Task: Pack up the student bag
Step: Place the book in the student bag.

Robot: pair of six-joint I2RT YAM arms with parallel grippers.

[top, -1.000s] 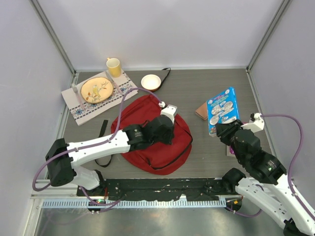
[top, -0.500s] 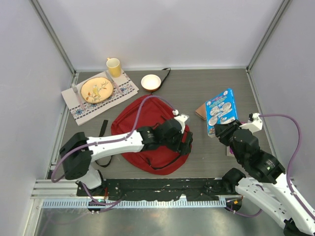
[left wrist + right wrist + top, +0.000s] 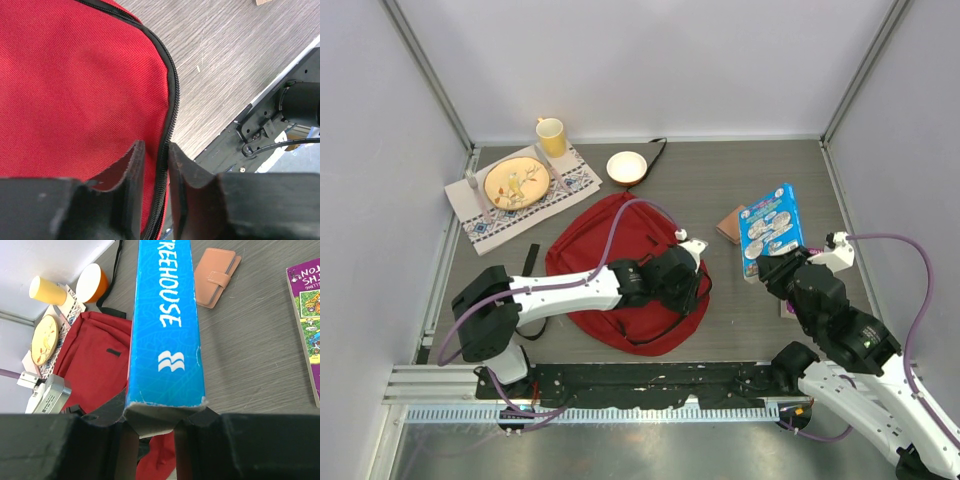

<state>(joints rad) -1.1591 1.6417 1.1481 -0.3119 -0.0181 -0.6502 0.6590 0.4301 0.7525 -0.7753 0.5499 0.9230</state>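
My right gripper has the book and should next carry it down inside, to the bag's held zipper edge (image 3: 706,286) below, left in the top view, and release it.
The student bag (image 3: 620,245), dark red with a black zipper line, lies flat in the middle of the table. It also shows in the left wrist view (image 3: 75,75) and the right wrist view (image 3: 95,345). My left gripper (image 3: 694,287) is at the bag's right edge. Its jaws (image 3: 156,150) are shut on the bag's zipper edge (image 3: 172,100). My right gripper (image 3: 767,266) is shut on the lower end of a blue book (image 3: 771,222) and holds it above the table, right of the bag. The book's spine (image 3: 167,315) points away from the jaws (image 3: 155,422).
A brown wallet (image 3: 727,225) lies left of the blue book. A purple book (image 3: 307,325) lies on the table at the right. A bowl (image 3: 626,166), a yellow cup (image 3: 551,135) and a plate on a placemat (image 3: 516,183) stand at the back left.
My left gripper has moved from the middle of the bag to its right edge and come down on the zipper edge. The blue book is still in my right gripper.
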